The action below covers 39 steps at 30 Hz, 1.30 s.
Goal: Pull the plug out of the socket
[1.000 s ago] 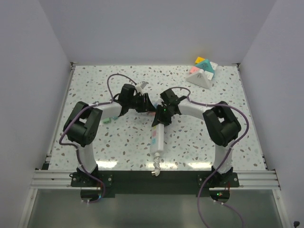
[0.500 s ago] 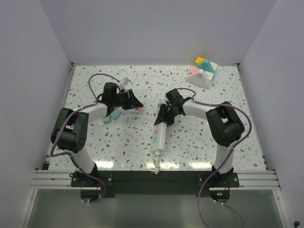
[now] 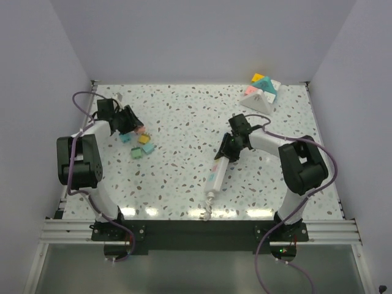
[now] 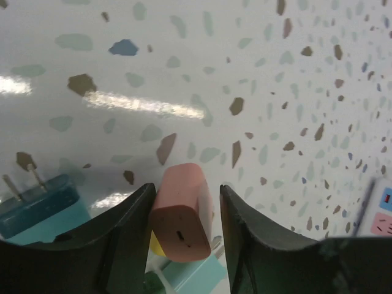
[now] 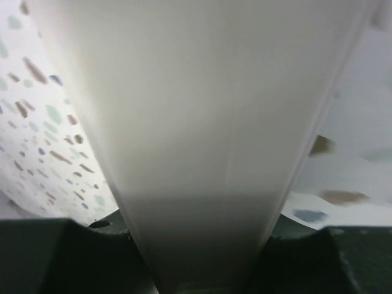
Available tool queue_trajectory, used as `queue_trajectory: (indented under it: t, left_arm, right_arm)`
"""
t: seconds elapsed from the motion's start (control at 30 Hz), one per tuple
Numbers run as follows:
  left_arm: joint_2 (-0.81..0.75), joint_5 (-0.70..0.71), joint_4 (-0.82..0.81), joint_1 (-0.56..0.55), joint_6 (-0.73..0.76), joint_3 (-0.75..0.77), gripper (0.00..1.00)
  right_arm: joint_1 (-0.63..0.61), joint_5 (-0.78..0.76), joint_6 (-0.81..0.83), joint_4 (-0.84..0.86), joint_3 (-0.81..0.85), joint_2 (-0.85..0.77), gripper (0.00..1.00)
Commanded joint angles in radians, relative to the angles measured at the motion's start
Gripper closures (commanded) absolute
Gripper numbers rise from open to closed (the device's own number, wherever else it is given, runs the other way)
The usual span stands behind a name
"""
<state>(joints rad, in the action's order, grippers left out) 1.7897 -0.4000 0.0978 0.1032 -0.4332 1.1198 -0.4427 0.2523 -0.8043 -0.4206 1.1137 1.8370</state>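
Observation:
I need to swing the power strip back toward the near corner of the table with my right gripper, to the right in the top view, and only then let go of it, with the pink plug (image 3: 140, 130) off.
The white power strip (image 3: 216, 173) lies slanted on the speckled table right of centre, with coloured sockets on top. My right gripper (image 3: 228, 149) is shut on its far end; in the right wrist view the strip (image 5: 202, 122) fills the frame between my dark fingers (image 5: 55, 251). The pink plug (image 3: 140, 130) lies at the far left, off the strip. My left gripper (image 3: 130, 121) stands open around it. In the left wrist view the pink plug (image 4: 182, 214) leans against the left finger (image 4: 131, 226), with a gap to the right finger.
Loose plugs lie by the pink one: blue (image 3: 125, 138), yellow (image 3: 146, 139), teal (image 3: 145, 149) and green (image 3: 136, 154). The blue plug (image 4: 37, 205) shows its prongs. A coloured pyramid puzzle (image 3: 261, 92) stands at the far right. The strip's cord end (image 3: 207, 211) points toward the near edge.
My left gripper carried the pink plug from the strip out to the far left and opened beside the loose plugs. My right gripper dragged the strip to the right.

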Motion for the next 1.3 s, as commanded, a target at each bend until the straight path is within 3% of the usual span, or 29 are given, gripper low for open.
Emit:
queue_trajectory:
  t: [0.0, 0.1, 0.27, 0.5, 0.53, 0.57, 0.6, 0.7, 0.8, 0.9, 0.93, 1.07, 1.27]
  left_arm:
    - [0.033, 0.046, 0.062, 0.029, 0.024, 0.018, 0.47]
    - [0.036, 0.053, 0.059, 0.032, 0.014, 0.015, 0.3]
    - [-0.033, 0.033, 0.02, 0.032, -0.015, -0.038, 0.11]
    - [-0.206, -0.031, -0.044, 0.03, -0.059, -0.133, 0.02]
    - [-0.231, -0.055, -0.053, 0.03, -0.07, -0.146, 0.02]
    - [-0.24, -0.056, -0.058, 0.03, -0.073, -0.15, 0.02]
    - [-0.248, -0.071, -0.061, 0.027, -0.078, -0.155, 0.01]
    - [-0.266, -0.088, -0.079, 0.015, -0.09, -0.175, 0.01]
    - [-0.282, -0.096, -0.083, -0.017, -0.09, -0.195, 0.01]
    - [-0.288, -0.111, -0.122, -0.033, -0.101, -0.204, 0.01]
    - [-0.291, -0.117, -0.124, -0.036, -0.108, -0.203, 0.01]
    - [-0.32, -0.134, -0.121, -0.063, -0.111, -0.186, 0.0]
    - [-0.361, -0.164, -0.099, -0.096, -0.114, -0.173, 0.0]
  right_arm:
    - [0.076, -0.174, -0.024, -0.119, -0.095, -0.097, 1.0]
    - [0.18, -0.215, -0.073, -0.151, -0.199, -0.205, 1.0]
    - [0.419, -0.358, -0.11, -0.246, -0.339, -0.422, 1.0]
    - [0.761, -0.495, -0.121, -0.316, -0.428, -0.675, 0.97]
    - [0.818, -0.487, -0.118, -0.307, -0.434, -0.694, 0.89]
    - [0.838, -0.487, -0.105, -0.29, -0.439, -0.694, 0.89]
    - [0.86, -0.458, -0.098, -0.285, -0.437, -0.673, 0.81]
    - [0.936, -0.427, -0.079, -0.284, -0.434, -0.627, 0.78]
    - [1.018, -0.368, -0.053, -0.228, -0.475, -0.63, 0.69]
    - [1.033, -0.367, -0.033, -0.211, -0.488, -0.654, 0.52]
    - [1.036, -0.357, -0.02, -0.231, -0.477, -0.657, 0.38]
    - [1.035, -0.373, -0.003, -0.332, -0.439, -0.715, 0.16]
    - [1.033, -0.27, -0.026, -0.46, -0.423, -0.8, 0.11]
